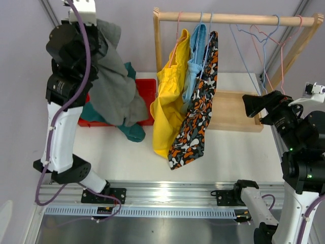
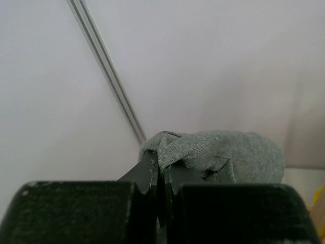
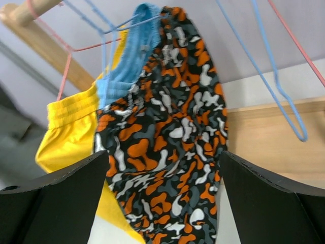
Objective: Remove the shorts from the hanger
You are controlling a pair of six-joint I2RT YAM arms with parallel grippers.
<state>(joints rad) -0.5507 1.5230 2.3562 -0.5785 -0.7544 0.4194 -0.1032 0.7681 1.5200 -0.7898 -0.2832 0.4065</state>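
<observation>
I need to bring the grey shorts in my left gripper down toward the red bin [image 1: 147, 91] next and release them there, because the bin is below my left gripper.
Yellow shorts [image 1: 166, 109], light blue shorts [image 1: 195, 56] and orange-black-white camouflage shorts [image 1: 199, 117] hang on hangers from the wooden rail [image 1: 233, 19]. They also show in the right wrist view: yellow [image 3: 68, 127], blue [image 3: 129, 56], camouflage [image 3: 172, 147]. My left gripper [image 2: 163, 170] is shut on the grey shorts [image 2: 223, 152], held high at the left; they drape down [image 1: 114, 86] over the red bin [image 1: 147, 91]. Dark teal green shorts [image 1: 133, 131] lie in the bin and spill over its front. My right gripper [image 3: 162, 203] is open and empty, facing the camouflage shorts from the right.
Empty blue and pink hangers [image 1: 264, 46] hang at the rail's right end. The rack's wooden base [image 1: 233, 109] lies on the white table. My right arm [image 1: 299, 132] stands at the right edge.
</observation>
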